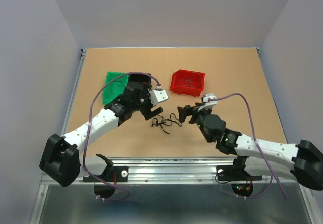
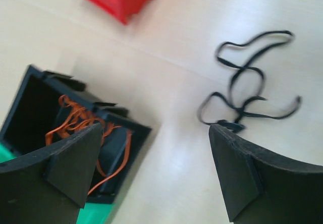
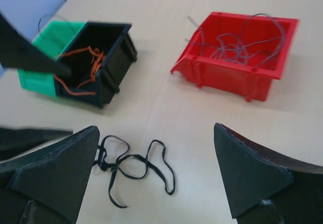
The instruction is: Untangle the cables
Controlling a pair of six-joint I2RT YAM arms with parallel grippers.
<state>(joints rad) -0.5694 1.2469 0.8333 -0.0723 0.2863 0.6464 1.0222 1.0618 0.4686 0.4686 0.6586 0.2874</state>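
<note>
The black cable's crossing (image 1: 169, 120) (image 2: 243, 68) is below the left gripper and to its right in the top view, so the robot will lower the open fingers that way onto both parts of the black cable.
A black cable (image 1: 162, 121) lies loose and curly on the table between both grippers, with a small knot (image 3: 114, 167) at one end. The left wrist view shows the black cable (image 2: 233, 125) just beyond the right finger. An orange cable (image 3: 94, 62) sits in the black bin (image 3: 113, 57), and the left wrist view also shows the orange cable (image 2: 75, 118). Grey cables (image 3: 237, 45) lie in the red bin (image 3: 229, 72). My left gripper (image 1: 153, 112) (image 2: 156, 173) is open and holds nothing. My right gripper (image 1: 184, 114) (image 3: 154, 178) is open just short of the black cable.
A green bin (image 1: 113, 82) stands at the back left beside the black bin (image 2: 30, 98), which my left arm partly hides from above. The red bin (image 1: 187, 81) stands at the back centre. Grey walls enclose the table (image 1: 237, 82) on three sides.
</note>
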